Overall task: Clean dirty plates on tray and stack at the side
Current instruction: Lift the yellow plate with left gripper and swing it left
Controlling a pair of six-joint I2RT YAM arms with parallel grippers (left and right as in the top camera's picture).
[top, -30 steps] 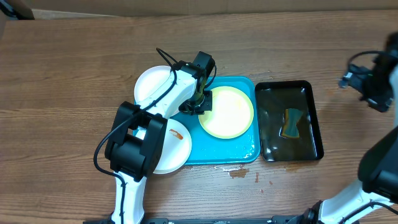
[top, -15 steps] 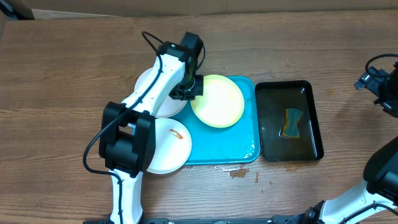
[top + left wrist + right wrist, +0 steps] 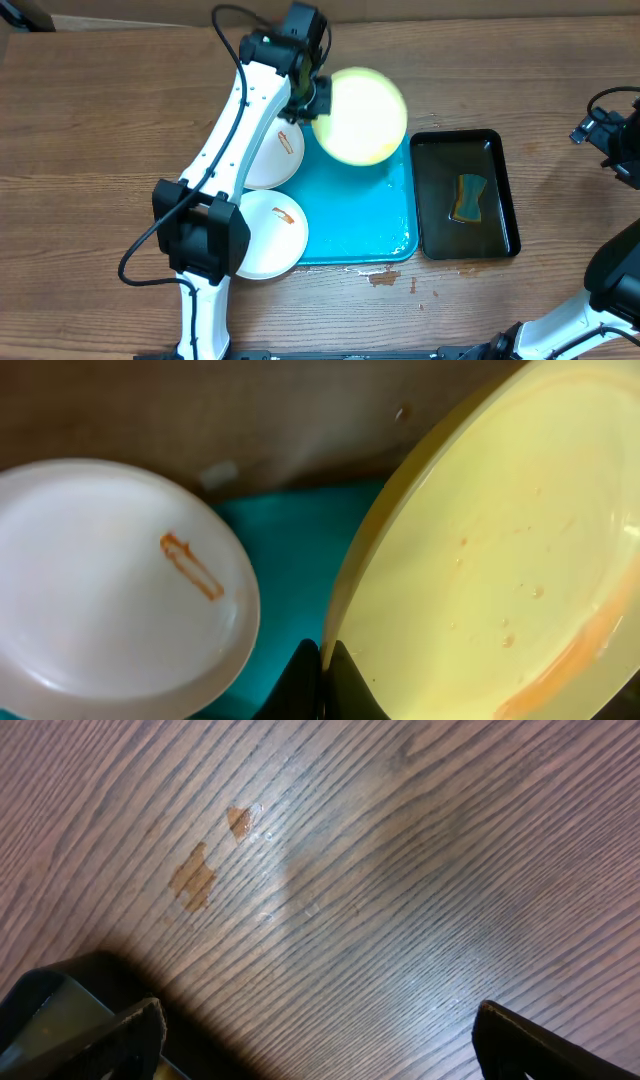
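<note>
Next, my left gripper will swing left in the overhead view to the clear wood below, past the white plates, then lower the plate and release it.
My left gripper [image 3: 314,103] is shut on the rim of the pale yellow plate [image 3: 360,115] and holds it lifted over the far edge of the turquoise tray [image 3: 380,215]. In the left wrist view my left gripper [image 3: 325,675] pinches the plate's edge, and the plate [image 3: 500,550] shows an orange smear. A white plate [image 3: 272,155] with a brown-orange smear lies at the tray's left edge and also shows in the left wrist view [image 3: 110,575]. A second smeared white plate [image 3: 268,233] lies at the tray's near left corner. My right gripper [image 3: 318,1040] is open and empty above bare wood at the far right.
A narrow black tray [image 3: 465,195] holding water and a sponge [image 3: 467,198] sits right of the turquoise tray; its corner shows in the right wrist view [image 3: 50,1020]. Small wet spots [image 3: 195,875] mark the wooden table [image 3: 100,130].
My left gripper has lifted the pale yellow plate off the tray and carried it toward the far edge. More of the tray now shows. The right arm has drawn further right.
</note>
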